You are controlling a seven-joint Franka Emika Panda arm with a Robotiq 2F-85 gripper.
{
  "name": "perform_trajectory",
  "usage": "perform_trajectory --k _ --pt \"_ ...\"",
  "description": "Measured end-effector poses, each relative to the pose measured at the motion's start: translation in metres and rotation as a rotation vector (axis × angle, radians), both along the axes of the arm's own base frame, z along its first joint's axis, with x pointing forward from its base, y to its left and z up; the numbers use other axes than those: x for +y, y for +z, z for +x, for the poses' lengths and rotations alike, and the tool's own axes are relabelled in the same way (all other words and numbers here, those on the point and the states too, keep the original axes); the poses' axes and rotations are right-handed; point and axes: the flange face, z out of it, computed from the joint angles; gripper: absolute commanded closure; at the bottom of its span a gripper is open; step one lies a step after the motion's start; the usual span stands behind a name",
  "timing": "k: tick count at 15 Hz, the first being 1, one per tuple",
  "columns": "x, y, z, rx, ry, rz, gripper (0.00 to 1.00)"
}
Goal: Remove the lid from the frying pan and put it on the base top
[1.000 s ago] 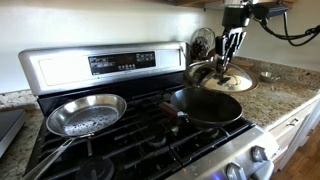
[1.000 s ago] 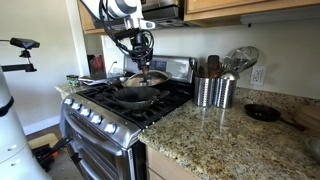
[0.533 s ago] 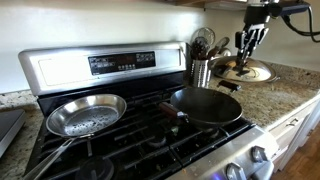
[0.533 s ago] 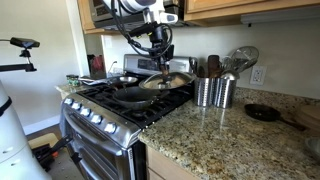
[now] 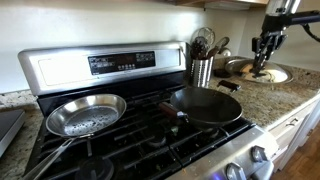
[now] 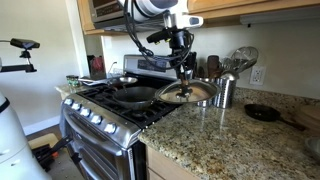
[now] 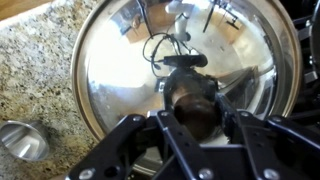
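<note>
My gripper lowers the lid down onto the bare granite beside the stove and releases the knob next, since that clear patch lies below my gripper.
My gripper is shut on the dark knob of the lid. The lid is round and mirror-like with a silvery rim. I hold it in the air above the speckled granite base top, to the side of the stove. The black frying pan sits uncovered on a stove burner, its dark handle pointing toward the silver pan.
A shiny silver pan sits on another burner. Metal utensil holders stand on the worktop by the stove's back corner. A small dark dish lies further along the counter. A wall outlet is behind.
The gripper has carried the lid away from the frying pan, sideways off the stove and over the granite worktop. The pan stays in place, now uncovered.
</note>
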Motion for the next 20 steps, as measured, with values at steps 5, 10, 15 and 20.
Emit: perform_trajectory --k 5,10,15,20 --pt "-0.038 -0.056 0.007 0.015 -0.085 0.024 0.80" --pt "-0.045 -0.108 0.023 0.045 -0.123 0.045 0.80" --pt "-0.046 -0.146 0.031 0.077 -0.151 0.068 0.80" --pt "-0.041 -0.159 0.037 0.077 -0.145 0.071 0.23"
